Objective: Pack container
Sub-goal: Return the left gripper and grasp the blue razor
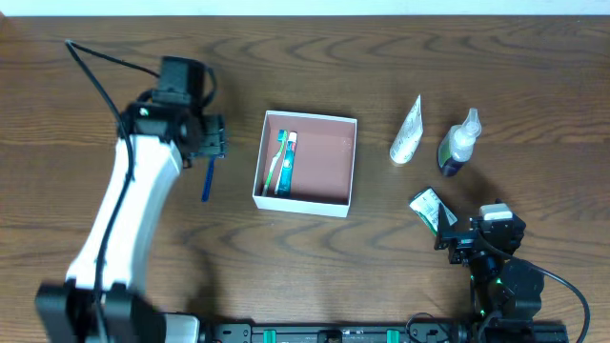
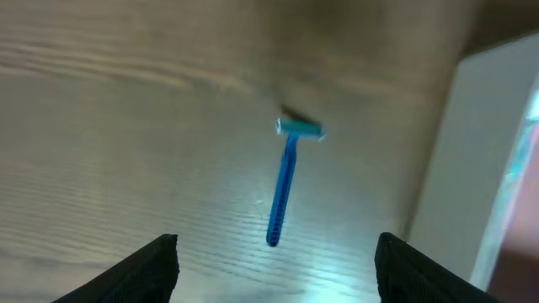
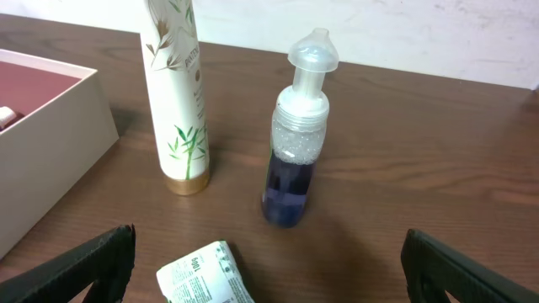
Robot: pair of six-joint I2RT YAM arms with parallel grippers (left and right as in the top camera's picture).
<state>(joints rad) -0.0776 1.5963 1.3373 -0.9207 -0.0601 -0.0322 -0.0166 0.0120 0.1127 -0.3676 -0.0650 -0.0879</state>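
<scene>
I need to lower my left gripper onto the blue razor's handle point(image 1: 209, 177) point(image 2: 285, 183) below it on the tabletop. I need to keep its fingers open because the handle points between them.
The container point(image 1: 340, 202), a shallow white box with a pink-brown inside, sits mid-table and holds a toothbrush and a toothpaste tube. Its wall shows in the left wrist view point(image 2: 472, 160) and the right wrist view point(image 3: 50, 151). A blue razor point(image 1: 207, 180) lies on the table left of it, also in the left wrist view point(image 2: 285, 181). My left gripper point(image 1: 212, 141) is open and empty above the razor. My right gripper point(image 1: 455, 238) is open and empty near a small white packet point(image 1: 429, 207).
A white tube with leaf print point(image 1: 407, 132) and a pump bottle of blue liquid point(image 1: 458, 143) lie right of the container; both appear in the right wrist view, tube point(image 3: 178, 93) and bottle point(image 3: 296, 143). The packet point(image 3: 206, 273) lies on the table beyond the right fingers.
</scene>
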